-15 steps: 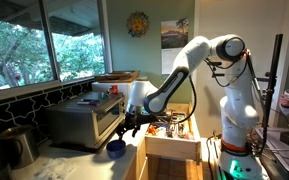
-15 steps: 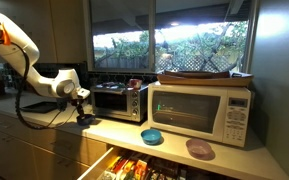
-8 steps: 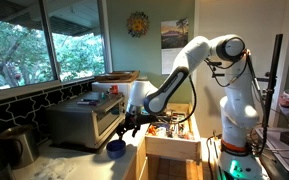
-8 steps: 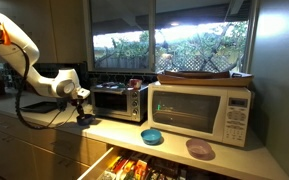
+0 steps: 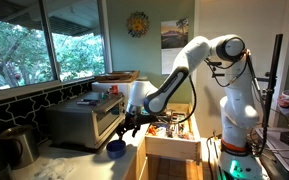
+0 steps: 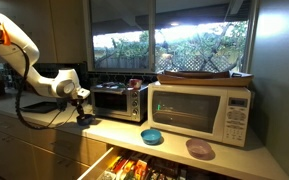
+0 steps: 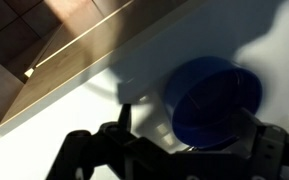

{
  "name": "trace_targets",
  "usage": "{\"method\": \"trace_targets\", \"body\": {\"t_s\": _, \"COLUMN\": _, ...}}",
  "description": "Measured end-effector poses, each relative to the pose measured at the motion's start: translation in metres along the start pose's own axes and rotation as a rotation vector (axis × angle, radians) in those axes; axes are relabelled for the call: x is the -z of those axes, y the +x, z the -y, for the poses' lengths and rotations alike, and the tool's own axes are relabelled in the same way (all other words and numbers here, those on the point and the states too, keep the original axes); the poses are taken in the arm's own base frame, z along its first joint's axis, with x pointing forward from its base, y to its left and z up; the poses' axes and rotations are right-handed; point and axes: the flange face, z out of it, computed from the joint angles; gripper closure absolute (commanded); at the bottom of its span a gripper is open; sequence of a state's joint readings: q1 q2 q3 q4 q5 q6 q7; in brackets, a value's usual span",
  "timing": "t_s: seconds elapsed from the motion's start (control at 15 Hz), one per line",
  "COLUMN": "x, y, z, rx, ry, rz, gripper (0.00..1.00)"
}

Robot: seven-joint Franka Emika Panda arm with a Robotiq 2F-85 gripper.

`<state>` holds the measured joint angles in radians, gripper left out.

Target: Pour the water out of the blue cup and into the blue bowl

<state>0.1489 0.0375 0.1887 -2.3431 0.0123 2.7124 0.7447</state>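
My gripper lowers its open fingers astride the cup's side next and closes, since the blue cup's rim [image 7: 175, 101] lies below and that side already shows between them.
The blue cup [image 5: 115, 147] is a deep blue squat vessel that stands on the white counter in front of the toaster oven [image 5: 84, 121]. In the wrist view the cup [image 7: 214, 98] fills the right half, seen from above. My gripper [image 5: 130, 127] hangs just above and beside it, also in an exterior view [image 6: 82, 107]. In the wrist view the gripper [image 7: 189, 128] is open. The cup lies between the fingers, with a gap on its left side. The blue bowl [image 6: 152, 136], a pale blue dish, sits on the counter in front of the microwave [image 6: 199, 110].
A purple dish [image 6: 199, 149] lies further along the counter. A drawer [image 5: 174, 140] full of small items stands open below the counter edge, also in an exterior view [image 6: 134, 165]. A metal pot [image 5: 19, 146] stands to the left of the toaster oven. Windows run behind the counter.
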Motion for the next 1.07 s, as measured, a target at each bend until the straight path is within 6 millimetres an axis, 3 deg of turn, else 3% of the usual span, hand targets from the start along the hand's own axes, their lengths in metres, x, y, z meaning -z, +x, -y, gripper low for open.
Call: {"method": "trace_targets", "body": {"t_s": 1.07, "x": -0.0030, "y": 0.0063, "z": -0.0022, "rx": -0.022, "ry": -0.003, "rz": -0.002, "gripper": 0.00}}
